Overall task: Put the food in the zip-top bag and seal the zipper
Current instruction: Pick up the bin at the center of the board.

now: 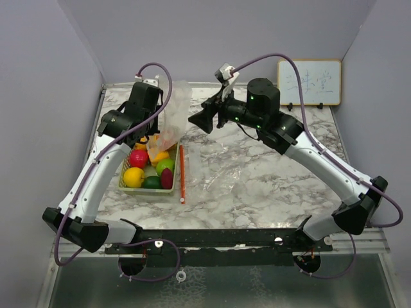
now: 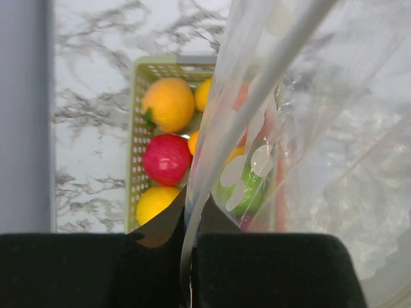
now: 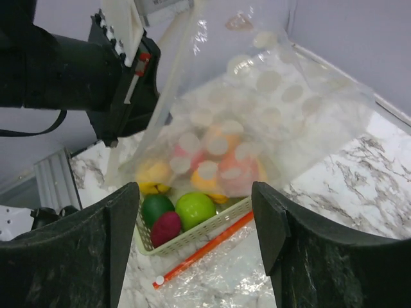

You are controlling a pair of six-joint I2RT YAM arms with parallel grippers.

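The basket's side by the orange strip [image 1: 178, 154] [image 3: 232, 213] is the nearest side of the basket, so my right gripper will move down and to the left in the top view onto it next.
My left gripper [image 1: 160, 115] is shut on the edge of a clear zip-top bag with white dots [image 1: 172, 119] and holds it up over the basket. The film runs between its closed fingers in the left wrist view [image 2: 191, 212]. My right gripper [image 1: 196, 120] is open and empty, just right of the hanging bag [image 3: 270, 109]. The food lies in the basket: an orange fruit [image 2: 168, 104], a red one [image 2: 166, 158], a yellow one [image 2: 154, 202], a green apple [image 3: 194, 210], a dark green one [image 3: 156, 207] and a dark red one [image 3: 166, 228]. Orange and red shapes show through the film; I cannot tell whether they are inside the bag.
The pale green perforated basket [image 1: 126, 185] stands at the table's left. A second clear bag [image 1: 218, 176] lies flat right of it, its orange zipper strip [image 1: 182, 173] along the basket's side. A whiteboard [image 1: 309, 82] stands at the back right.
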